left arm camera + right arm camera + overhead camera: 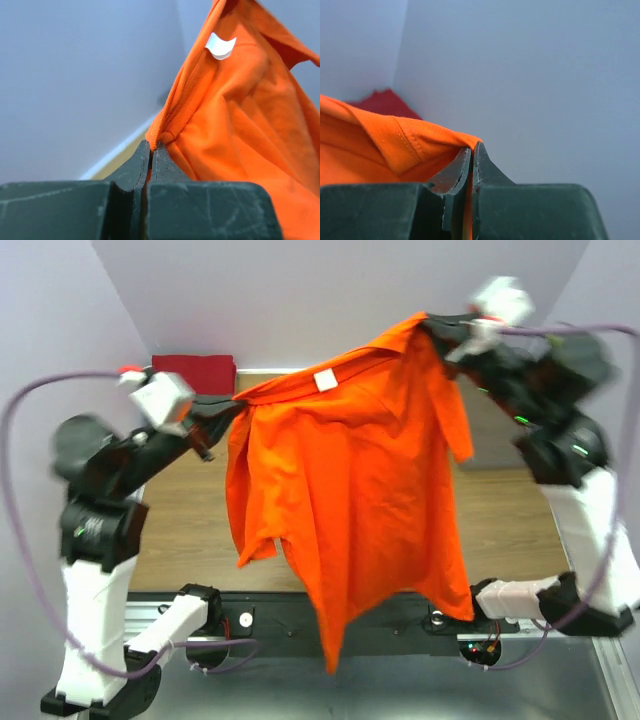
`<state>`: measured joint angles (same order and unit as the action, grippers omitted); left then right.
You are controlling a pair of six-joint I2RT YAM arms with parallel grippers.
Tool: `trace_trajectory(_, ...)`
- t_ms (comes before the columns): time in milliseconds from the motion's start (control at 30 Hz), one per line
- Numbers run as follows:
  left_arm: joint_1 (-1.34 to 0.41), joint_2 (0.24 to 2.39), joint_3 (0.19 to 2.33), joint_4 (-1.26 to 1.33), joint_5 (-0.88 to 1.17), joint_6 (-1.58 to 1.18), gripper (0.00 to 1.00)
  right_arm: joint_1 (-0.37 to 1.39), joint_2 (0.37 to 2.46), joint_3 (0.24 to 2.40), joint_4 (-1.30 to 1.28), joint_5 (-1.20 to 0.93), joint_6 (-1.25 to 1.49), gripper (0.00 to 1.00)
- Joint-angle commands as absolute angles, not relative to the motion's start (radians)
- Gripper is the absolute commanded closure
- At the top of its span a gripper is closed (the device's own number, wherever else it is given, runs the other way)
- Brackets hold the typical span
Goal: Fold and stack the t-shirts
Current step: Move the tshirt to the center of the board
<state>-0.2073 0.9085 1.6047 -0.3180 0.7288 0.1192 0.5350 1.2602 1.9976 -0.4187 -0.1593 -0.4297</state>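
My left gripper holds the collar edge, and the orange shirt still hangs midair. Next it will move down onto the bare tabletop near the dark red t-shirt (195, 368) to let go of the collar edge.
A bright orange t-shirt (350, 480) hangs spread in the air between both arms, its hem dangling past the table's near edge. My left gripper (232, 405) is shut on its ribbed collar edge (167, 136) at the left. The right gripper (428, 322) is shut on a stitched edge of the shirt (415, 140) at the upper right. A white label (325, 380) shows near the neckline. Folded at the table's far left corner lies a dark red t-shirt (195, 368), also seen as the dark red t-shirt (385, 102) in the right wrist view.
The wooden table (190, 510) lies under the hanging shirt, with pale walls (330, 290) close behind and at both sides. A black rail (280, 615) with the arm bases runs along the near edge. Purple cables (20, 490) loop off both arms.
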Motion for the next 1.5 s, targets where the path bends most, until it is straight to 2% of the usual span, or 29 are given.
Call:
trace_trajectory(0, -0.199, 0.931, 1.382, -0.356, 0.502, 0.133, 1.00, 0.514, 1.409, 1.829, -0.261, -0.102, -0.537, 0.99)
trace_trajectory(100, -0.199, 0.977, 1.248, -0.367, 0.390, 0.193, 1.00, 0.515, 1.514, 1.747, -0.187, -0.132, -0.552, 0.99)
trace_trajectory(167, -0.193, 1.024, 1.120, -0.318, 0.293, 0.221, 1.00, 0.515, 1.664, 1.747, -0.112, -0.163, -0.560, 0.99)
trace_trajectory(200, -0.192, 1.046, 1.082, -0.295, 0.261, 0.228, 1.00, 0.517, 1.725, 1.806, -0.089, -0.173, -0.558, 0.99)
trace_trajectory(233, -0.190, 1.072, 1.021, -0.275, 0.173, 0.239, 1.00, 0.518, 1.888, 1.868, -0.087, -0.161, -0.537, 0.97)
trace_trajectory(300, -0.157, 1.187, 0.985, -0.247, 0.076, 0.265, 0.99, 0.520, 2.047, 2.033, -0.138, -0.126, -0.522, 0.72)
trace_trajectory(333, -0.125, 1.228, 0.986, -0.255, 0.049, 0.285, 0.93, 0.522, 2.113, 2.231, -0.191, -0.068, -0.511, 0.63)
trace_trajectory(367, -0.088, 1.267, 0.989, -0.262, 0.040, 0.290, 0.84, 0.517, 2.217, 2.329, -0.300, -0.043, -0.467, 0.34)
trace_trajectory(400, -0.049, 1.322, 0.994, -0.270, 0.028, 0.290, 0.67, 0.512, 2.238, 2.386, -0.354, -0.025, -0.462, 0.25)
trace_trajectory(433, 0.045, 1.337, 1.006, -0.275, 0.060, 0.298, 0.60, 0.505, 2.234, 2.370, -0.411, -0.012, -0.450, 0.18)
trace_trajectory(467, 0.085, 1.345, 1.012, -0.276, 0.080, 0.304, 0.42, 0.497, 2.153, 2.312, -0.419, -0.020, -0.442, 0.16)
trace_trajectory(533, 0.148, 1.342, 1.017, -0.276, 0.127, 0.327, 0.34, 0.479, 2.027, 2.142, -0.419, -0.078, -0.431, 0.15)
trace_trajectory(667, 0.146, 1.264, 0.980, -0.272, 0.218, 0.441, 0.33, 0.476, 1.702, 1.702, -0.465, -0.153, -0.388, 0.16)
trace_trajectory(700, 0.146, 1.246, 0.968, -0.259, 0.224, 0.452, 0.34, 0.476, 1.701, 1.645, -0.478, -0.170, -0.368, 0.18)
trace_trajectory(733, 0.146, 1.235, 0.953, -0.264, 0.295, 0.490, 0.35, 0.477, 1.634, 1.597, -0.506, -0.193, -0.351, 0.24)
trace_trajectory(767, 0.141, 1.227, 0.951, -0.309, 0.326, 0.536, 0.44, 0.476, 1.599, 1.538, -0.521, -0.212, -0.330, 0.28)
trace_trajectory(833, 0.140, 1.226, 0.943, -0.368, 0.420, 0.656, 0.48, 0.477, 1.516, 1.382, -0.535, -0.248, -0.316, 0.37)
trace_trajectory(867, 0.127, 1.232, 0.942, -0.441, 0.428, 0.699, 0.57, 0.477, 1.497, 1.337, -0.541, -0.261, -0.314, 0.40)
trace_trajectory(900, 0.126, 1.247, 0.927, -0.462, 0.420, 0.734, 0.60, 0.477, 1.465, 1.253, -0.543, -0.273, -0.307, 0.41)
trace_trajectory(967, 0.126, 1.267, 0.916, -0.532, 0.428, 0.784, 0.67, 0.476, 1.448, 1.191, -0.555, -0.302, -0.304, 0.44)
trace_trajectory(1167, 0.023, 1.295, 0.855, -0.575, 0.430, 0.830, 0.68, 0.476, 1.505, 1.072, -0.551, -0.301, -0.255, 0.48)
trace_trajectory(1467, -0.109, 1.463, 0.841, -0.425, 0.341, 0.799, 0.73, 0.345, 1.675, 1.109, -0.523, -0.233, -0.222, 0.52)
